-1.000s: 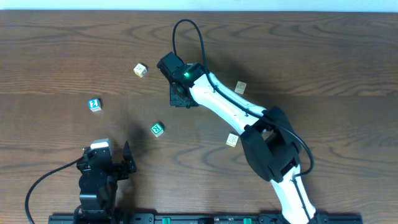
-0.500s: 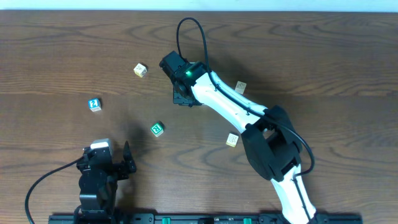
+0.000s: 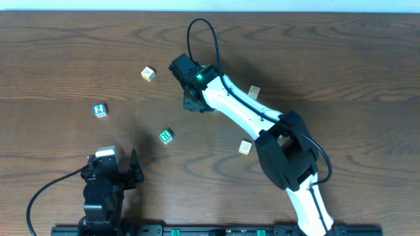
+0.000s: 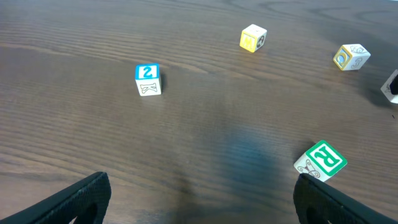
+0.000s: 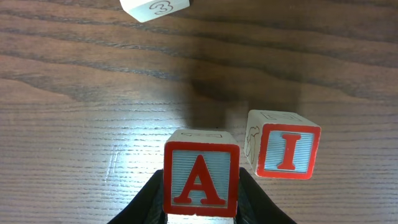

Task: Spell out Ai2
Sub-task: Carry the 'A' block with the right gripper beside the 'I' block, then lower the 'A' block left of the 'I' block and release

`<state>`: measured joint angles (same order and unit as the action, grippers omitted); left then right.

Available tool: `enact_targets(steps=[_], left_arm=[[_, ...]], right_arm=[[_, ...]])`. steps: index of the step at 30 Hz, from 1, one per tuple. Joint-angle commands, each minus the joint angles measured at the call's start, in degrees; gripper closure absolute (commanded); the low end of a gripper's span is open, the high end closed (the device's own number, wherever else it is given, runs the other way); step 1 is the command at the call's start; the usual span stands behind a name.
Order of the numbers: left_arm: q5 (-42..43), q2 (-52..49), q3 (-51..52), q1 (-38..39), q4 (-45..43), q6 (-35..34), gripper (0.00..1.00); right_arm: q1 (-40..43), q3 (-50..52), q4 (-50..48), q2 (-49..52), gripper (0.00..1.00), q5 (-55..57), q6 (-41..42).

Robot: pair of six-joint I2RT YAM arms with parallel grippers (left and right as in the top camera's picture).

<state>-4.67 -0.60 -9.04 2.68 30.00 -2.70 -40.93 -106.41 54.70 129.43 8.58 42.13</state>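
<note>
I should next lower the raised A block from above onto the bare tabletop beside the I block point(image 5: 285, 152) with my right gripper and release it.
My right gripper point(image 5: 201, 200) is shut on a red-framed A block point(image 5: 201, 177) and holds it low over the wood table. A matching I block point(image 5: 285, 152) stands just to its right, with a small gap between them. In the overhead view the right gripper point(image 3: 195, 102) is at the table's middle back and hides both blocks. A blue 2 block point(image 3: 100, 110) lies far to the left; it also shows in the left wrist view point(image 4: 147, 79). My left gripper point(image 4: 205, 205) is open and empty near the front left point(image 3: 134, 169).
A green R block point(image 3: 165, 136) lies between the arms and shows in the left wrist view point(image 4: 320, 162). A yellowish block point(image 3: 148, 73) lies at the back. Two beige blocks point(image 3: 254, 92) point(image 3: 245, 147) lie by the right arm. A cream 3 block point(image 5: 154, 7) lies beyond the A.
My right gripper shifted slightly to the right and toward the back with the A block, then held still. The left arm has not moved.
</note>
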Motion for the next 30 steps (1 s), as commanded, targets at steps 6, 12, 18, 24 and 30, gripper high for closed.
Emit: enact_targets(steps=[6,12,18,24,30], left_arm=[[-0.2,0.3,0.9,-0.3,0.0,1.0,0.05],[-0.2,0.3,0.9,-0.3,0.0,1.0,0.05],[-0.2,0.3,0.9,-0.3,0.0,1.0,0.05],[-0.2,0.3,0.9,-0.3,0.0,1.0,0.05],[-0.2,0.3,0.9,-0.3,0.0,1.0,0.05]], right_arm=[[0.2,0.6,-0.2,1.6,0.99,0.0,1.1],[0.2,0.6,-0.5,2.1,0.99,-0.2,1.0],[0.0,0.6,-1.4,2.8,0.99,-0.2,0.5],[0.0,0.6,-1.6,3.3,0.99,0.4,0.5],[0.1,0.6,-2.0,3.8,0.99,0.7,0.4]])
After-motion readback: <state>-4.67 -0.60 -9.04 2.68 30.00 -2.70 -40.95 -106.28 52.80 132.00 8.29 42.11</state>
